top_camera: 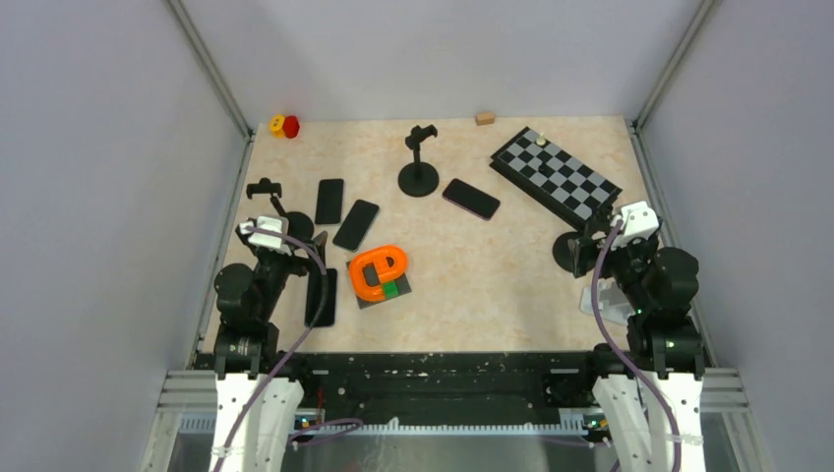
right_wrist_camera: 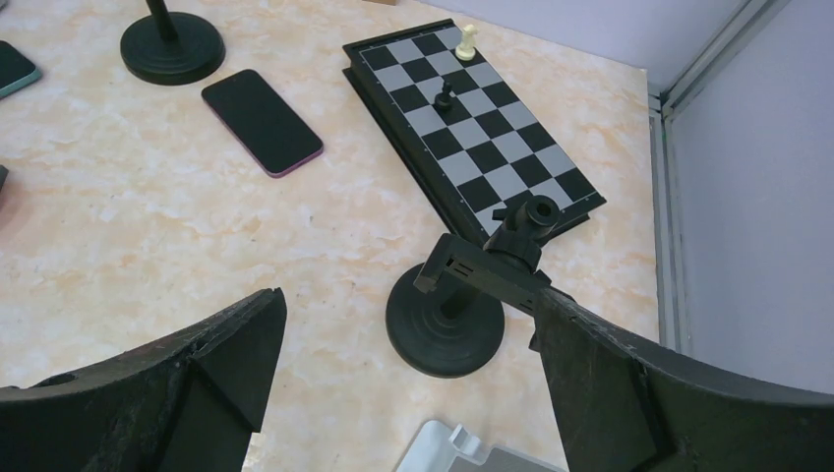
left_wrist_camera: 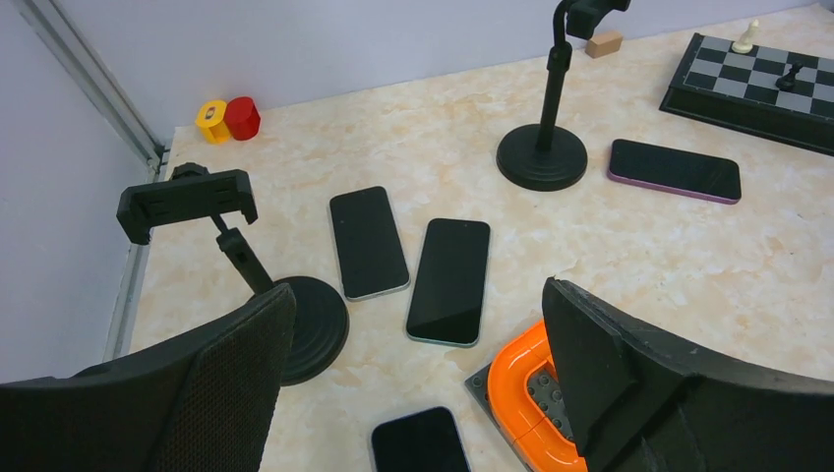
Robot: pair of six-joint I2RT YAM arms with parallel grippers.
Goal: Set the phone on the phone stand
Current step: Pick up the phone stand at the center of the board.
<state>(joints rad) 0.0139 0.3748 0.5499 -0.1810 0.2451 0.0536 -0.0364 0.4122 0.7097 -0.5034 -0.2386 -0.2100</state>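
Observation:
The robot will next shift its right gripper toward the right in the wrist view, then outward to close on the third stand's wall-side cradle end [right_wrist_camera: 525,292].
Several dark phones lie flat on the table: two side by side [left_wrist_camera: 369,241] [left_wrist_camera: 449,280], a purple-edged phone [left_wrist_camera: 675,169] further right, and one phone [left_wrist_camera: 421,442] just under my left gripper [left_wrist_camera: 418,295], which is open and holds nothing. A black phone stand [left_wrist_camera: 187,202] with an empty cradle stands left of that gripper, and a taller stand [left_wrist_camera: 543,155] is further back. My right gripper [right_wrist_camera: 408,295] is open and empty, with a third stand [right_wrist_camera: 447,320] between and just beyond its fingers [right_wrist_camera: 610,383]. The purple-edged phone [right_wrist_camera: 262,120] lies far to its left.
An orange curved toy on a grey plate [top_camera: 379,273] sits beside the left gripper's right finger. A chessboard [top_camera: 556,177] with two pieces lies back right. A red and yellow piece [top_camera: 285,125] and a small wooden block [top_camera: 484,118] are at the back edge. A white plastic part [right_wrist_camera: 472,454] lies under the right gripper.

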